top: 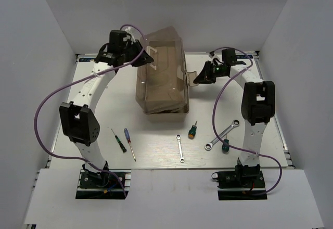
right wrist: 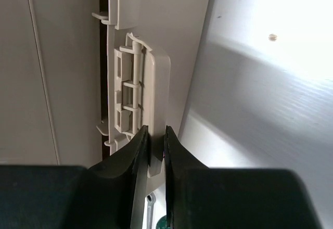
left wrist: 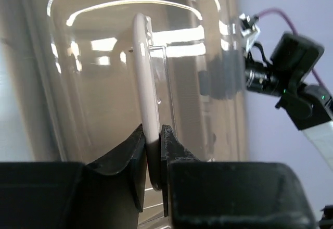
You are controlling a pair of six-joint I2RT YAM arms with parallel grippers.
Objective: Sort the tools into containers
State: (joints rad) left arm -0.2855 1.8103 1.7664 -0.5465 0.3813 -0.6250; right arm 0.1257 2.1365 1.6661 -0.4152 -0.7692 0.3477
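Next, the left gripper swings the white handle away from the latch, toward the left in the top view, since the lid still covers the toolbox.
The toolbox with its translucent brown lid stands at the table's back middle, lid raised a little. My left gripper is shut on the white handle on the lid. My right gripper is shut on the beige latch on the box's right side. On the table lie the black-green screwdriver, the blue-red screwdriver, a short wrench, a longer wrench and two green stubby screwdrivers.
White walls enclose the table on the left, back and right. My left arm arches over the table's left side and my right arm over its right side, with purple cables looping beside them.
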